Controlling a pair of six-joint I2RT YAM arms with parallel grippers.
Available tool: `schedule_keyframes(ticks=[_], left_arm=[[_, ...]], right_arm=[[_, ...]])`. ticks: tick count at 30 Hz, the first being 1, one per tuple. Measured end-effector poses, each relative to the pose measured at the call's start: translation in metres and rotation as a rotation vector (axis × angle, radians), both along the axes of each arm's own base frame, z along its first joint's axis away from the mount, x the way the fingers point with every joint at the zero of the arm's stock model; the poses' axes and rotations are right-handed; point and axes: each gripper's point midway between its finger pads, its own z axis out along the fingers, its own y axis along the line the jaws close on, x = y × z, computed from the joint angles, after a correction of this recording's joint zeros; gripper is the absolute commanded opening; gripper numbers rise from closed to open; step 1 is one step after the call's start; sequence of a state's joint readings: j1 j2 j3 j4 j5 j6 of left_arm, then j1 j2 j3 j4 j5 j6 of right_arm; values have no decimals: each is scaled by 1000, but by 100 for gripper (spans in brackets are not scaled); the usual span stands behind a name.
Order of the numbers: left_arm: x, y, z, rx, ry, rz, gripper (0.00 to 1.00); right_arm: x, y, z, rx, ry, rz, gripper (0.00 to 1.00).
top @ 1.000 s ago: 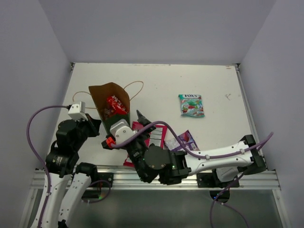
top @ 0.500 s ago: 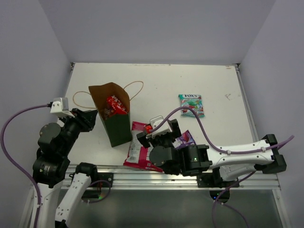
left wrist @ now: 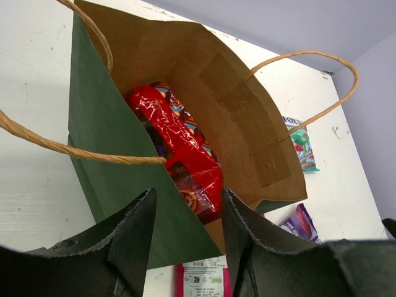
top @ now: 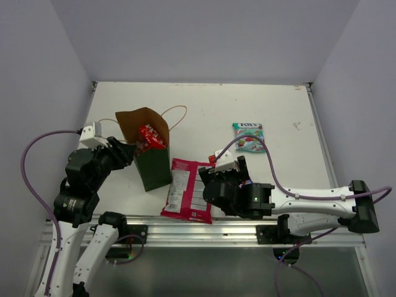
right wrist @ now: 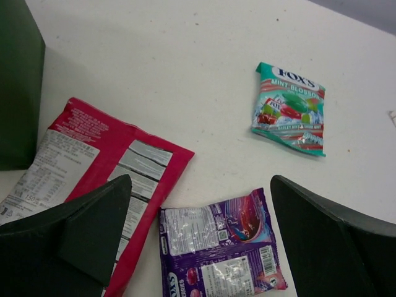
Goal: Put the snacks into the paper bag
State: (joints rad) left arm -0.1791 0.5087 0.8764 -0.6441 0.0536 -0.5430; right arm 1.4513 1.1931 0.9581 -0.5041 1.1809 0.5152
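Observation:
I will move my left gripper gently down a little next and close it beside the end of the bag's handle, because the bag's near rim is already between my open fingers.
The dark green paper bag (top: 153, 166) stands upright at the table's left, its brown inside showing. A large red candy packet (left wrist: 179, 145) sits inside it. My left gripper (left wrist: 187, 197) is open just above the bag's near edge (left wrist: 105, 148), holding nothing. A red-and-white packet (top: 185, 189) lies flat in front of the bag. My right gripper (right wrist: 201, 182) hovers wide open over a small purple packet (right wrist: 216, 247), not touching it. In the top view the right gripper (top: 235, 168) mostly hides that packet. A small teal packet (top: 249, 137) lies further back.
The bag's tan loop handles (top: 176, 113) splay out to both sides of its mouth. The white table (top: 247, 102) has grey walls on three sides and a metal rail (top: 204, 230) along the front, where both arm bases sit.
My left gripper has gone from shut to open beside the bag's mouth. The right arm has swung right, off the red-and-white packet, to a spot above the purple packet.

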Motion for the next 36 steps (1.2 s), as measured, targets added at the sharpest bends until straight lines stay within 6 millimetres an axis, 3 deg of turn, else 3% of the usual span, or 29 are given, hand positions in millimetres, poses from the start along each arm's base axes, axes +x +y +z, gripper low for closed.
schedule_keyframes(ticks=[4,6,7,9,18,30,36], left_arm=[[2,-1,-7,-1,25,3,40],[4,-1,-12,-3,40,5,29],[4,-1,-14,-5,46,5,16],[6,-1,-16,-8,53,7,1],[7,8,-18,31,55,45,0],[8,17,-21,84,69,77,0],[5,24,-17,116,78,103,0]], right_arm=[[8,-18,-25,22,51,-40,99],[10,-25,-45,12,84,-52,99],[10,-27,-56,10,102,-54,99],[9,-29,-76,0,135,-52,99],[14,-19,-137,35,247,-41,99],[51,-5,-180,154,370,-75,99],[55,15,-199,177,446,-31,98]])
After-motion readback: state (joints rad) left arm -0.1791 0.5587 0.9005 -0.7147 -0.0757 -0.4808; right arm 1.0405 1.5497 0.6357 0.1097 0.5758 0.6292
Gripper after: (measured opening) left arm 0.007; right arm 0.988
